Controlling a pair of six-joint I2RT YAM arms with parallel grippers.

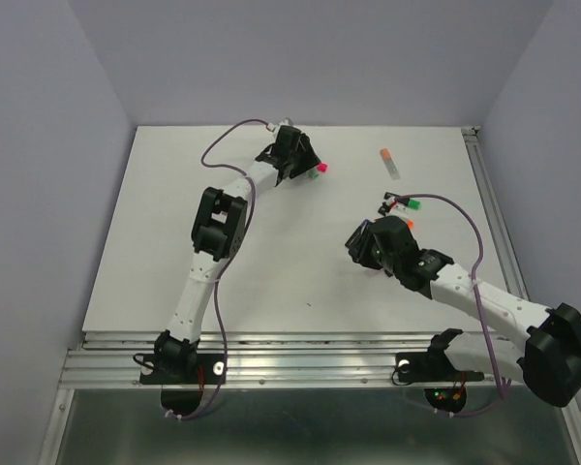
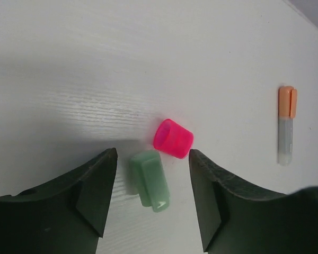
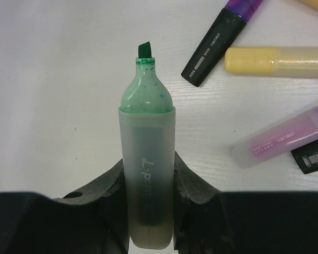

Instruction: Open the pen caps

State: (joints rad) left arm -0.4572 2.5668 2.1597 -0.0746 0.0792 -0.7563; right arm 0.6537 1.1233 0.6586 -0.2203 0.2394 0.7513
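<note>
My right gripper goes outward and to the left in the top view next, then lowers and releases the pen, as the table's far middle lies that way.
My left gripper (image 2: pixel 152 154) is open, low over the table at the far middle (image 1: pixel 305 165). A loose pale green cap (image 2: pixel 150 180) lies between its fingers, touching neither. A loose pink cap (image 2: pixel 173 138) lies just beyond the fingertips; it also shows in the top view (image 1: pixel 321 168). My right gripper (image 3: pixel 148 164) is shut on a translucent green pen (image 3: pixel 147 127), uncapped with its green tip bare. In the top view this gripper (image 1: pixel 363 240) is right of centre.
A clear pen with an orange cap (image 2: pixel 286 124) lies alone at the far right (image 1: pixel 391 162). Near my right gripper lie a black pen with a purple cap (image 3: pixel 214 45), a yellow pen (image 3: pixel 275 59), a pink pen (image 3: pixel 283 140) and a black barrel (image 3: pixel 312 156).
</note>
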